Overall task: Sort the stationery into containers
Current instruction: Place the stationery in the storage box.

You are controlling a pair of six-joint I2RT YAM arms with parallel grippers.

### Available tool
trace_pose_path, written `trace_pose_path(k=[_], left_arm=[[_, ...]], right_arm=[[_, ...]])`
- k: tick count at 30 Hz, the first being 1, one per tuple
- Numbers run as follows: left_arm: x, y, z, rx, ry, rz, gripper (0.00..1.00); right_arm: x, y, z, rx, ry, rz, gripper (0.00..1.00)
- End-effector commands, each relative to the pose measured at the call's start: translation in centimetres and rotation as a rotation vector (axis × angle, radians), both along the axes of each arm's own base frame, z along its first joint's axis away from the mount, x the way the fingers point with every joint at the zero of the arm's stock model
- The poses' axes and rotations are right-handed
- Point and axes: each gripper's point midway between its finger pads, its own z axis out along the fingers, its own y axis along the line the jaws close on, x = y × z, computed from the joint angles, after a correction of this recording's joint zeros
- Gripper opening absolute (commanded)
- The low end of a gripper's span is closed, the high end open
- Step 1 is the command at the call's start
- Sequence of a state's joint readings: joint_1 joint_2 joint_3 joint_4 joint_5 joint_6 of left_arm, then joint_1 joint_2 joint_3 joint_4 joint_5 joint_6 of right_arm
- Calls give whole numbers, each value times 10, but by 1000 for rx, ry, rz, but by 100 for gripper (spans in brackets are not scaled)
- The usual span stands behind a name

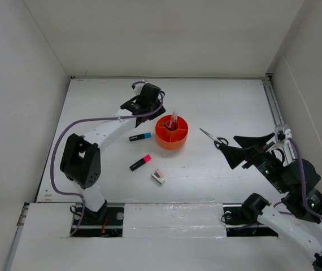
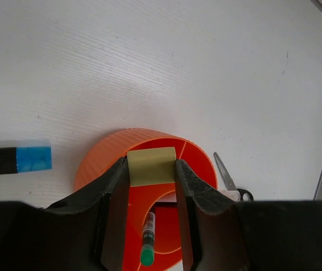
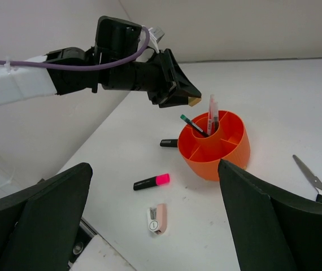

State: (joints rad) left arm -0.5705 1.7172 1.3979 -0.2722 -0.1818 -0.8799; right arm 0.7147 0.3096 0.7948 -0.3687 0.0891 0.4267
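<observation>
I will next lower my left gripper toward the organiser's open far outer section [image 1: 161,122] [image 2: 156,144] and let go of the tan eraser over it, because pens are in the organiser's central cup.
My left gripper [image 1: 149,100] is shut on the tan eraser [image 2: 151,164] and holds it in the air, just above the round orange organiser [image 1: 171,138]. The organiser's central cup holds a pink pen [image 3: 212,113] and a black pen [image 2: 147,237]. On the table left of the organiser lie a blue-capped marker [image 1: 140,136], a pink-capped marker [image 1: 140,163] and a pink-white clip piece [image 1: 159,177]. Scissors [image 1: 213,137] lie to its right. My right gripper [image 1: 231,151] hangs open and empty just right of the scissors.
White walls enclose the table on the left, back and right. A metal rail [image 1: 274,110] runs along the right edge. The left arm [image 1: 101,132] reaches diagonally over the table's left half.
</observation>
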Motion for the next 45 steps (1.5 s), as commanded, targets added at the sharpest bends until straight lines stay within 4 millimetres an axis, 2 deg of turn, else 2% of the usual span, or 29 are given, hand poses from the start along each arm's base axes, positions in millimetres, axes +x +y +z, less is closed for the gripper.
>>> trace_pose_path(k=[1,5,12,13,16,19,28,32,36,45], left_arm=[[3,5,8,13,-6,45,0],[1,0,-1,25,11,35,0],[1,-12,-1,48,7,36,0],[-3,-15,-7,60,23,26,0],[-1,-17,1,64,2,42,0],[-3,-15,4,81,4,58,0],[-4,-15,-1,84,20,64,0],[-4,-15,-10,96,35,64,0],[-9,-23,-10,96,34,44,0],[-12,-19,-16,115,46,50,0]], right_arm=[[-7,-8,22,43,-35,-11,99],[-9,-14,24,53,-41,-29,99],[-10,-15,25,53,-41,-29,99],[-10,-16,25,45,-46,-30,99],[-11,-19,22,40,-38,-41,99],[-13,-20,23,46,-45,-41,99],[-16,-23,26,52,-52,-41,99],[-16,-23,26,52,-52,-41,99],[-15,-24,26,54,-51,-50,99],[-16,-26,26,54,-51,-50,99]])
